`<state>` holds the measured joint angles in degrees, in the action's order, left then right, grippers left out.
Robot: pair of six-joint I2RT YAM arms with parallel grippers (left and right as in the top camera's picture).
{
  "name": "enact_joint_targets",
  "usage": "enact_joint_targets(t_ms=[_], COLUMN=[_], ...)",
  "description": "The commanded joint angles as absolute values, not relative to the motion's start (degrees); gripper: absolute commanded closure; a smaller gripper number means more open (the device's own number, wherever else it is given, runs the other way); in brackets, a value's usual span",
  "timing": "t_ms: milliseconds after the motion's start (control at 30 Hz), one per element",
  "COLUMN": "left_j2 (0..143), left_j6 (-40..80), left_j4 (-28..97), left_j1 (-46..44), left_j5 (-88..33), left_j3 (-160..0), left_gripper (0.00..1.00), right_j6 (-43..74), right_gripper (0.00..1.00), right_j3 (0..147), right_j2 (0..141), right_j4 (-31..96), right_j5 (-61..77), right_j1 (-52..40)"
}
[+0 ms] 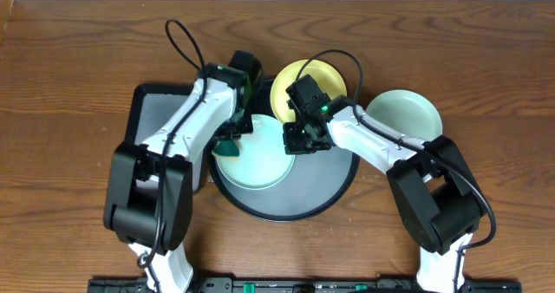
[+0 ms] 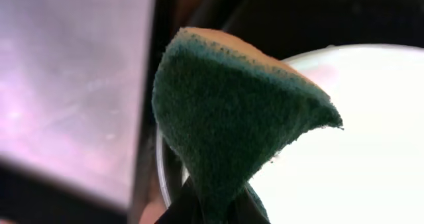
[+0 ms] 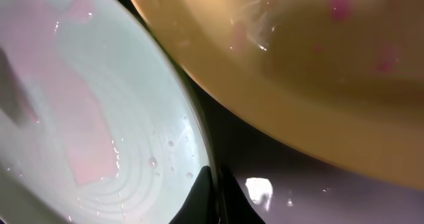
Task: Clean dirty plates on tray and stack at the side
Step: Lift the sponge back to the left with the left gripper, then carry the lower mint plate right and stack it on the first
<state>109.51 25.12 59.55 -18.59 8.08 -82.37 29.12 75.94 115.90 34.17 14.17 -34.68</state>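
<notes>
I need to move my right gripper up, to the right in the overhead view, then down, and let go of its plate on the second mint-green plate (image 1: 405, 113), because that one is clear of the tray.
A mint-green plate (image 1: 253, 159) lies on the round black tray (image 1: 325, 189), towards its left. A pale yellow plate (image 1: 303, 81) sits at the tray's back edge. A second mint-green plate (image 1: 406, 115) rests on the table to the right of the tray. My left gripper (image 1: 227, 141) is shut on a green sponge (image 2: 232, 131) at the left rim of the mint plate (image 2: 344, 131). My right gripper (image 1: 299, 141) is shut on the right rim of that plate (image 3: 99, 118), with the yellow plate (image 3: 298, 58) just beyond.
A rectangular black tray (image 1: 160, 111) lies left of the round tray, under my left arm. Brown wooden table (image 1: 69, 85) surrounds everything. Water drops sit on the mint plate near my right fingers.
</notes>
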Motion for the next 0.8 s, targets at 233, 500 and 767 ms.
enact_joint_targets(t_ms=[233, 500, 767], left_j2=[103.90, 103.11, 103.11], left_j6=[25.56, 25.58, 25.63], left_j4=[65.78, 64.40, 63.02], left_j1=[-12.19, -7.35, -6.98], left_j5=[9.72, 9.67, 9.67], left_j3=[-90.67, -90.67, -90.63], left_gripper=[0.92, 0.92, 0.92], right_j6=[22.96, 18.09, 13.15], right_gripper=[0.99, 0.99, 0.99], right_j3=[76.40, 76.40, 76.40], right_j2=[114.02, 102.13, 91.74], right_j4=[35.38, 40.10, 41.71], right_j5=[15.07, 1.04, -19.31], right_j1=[-34.61, -34.61, -36.84])
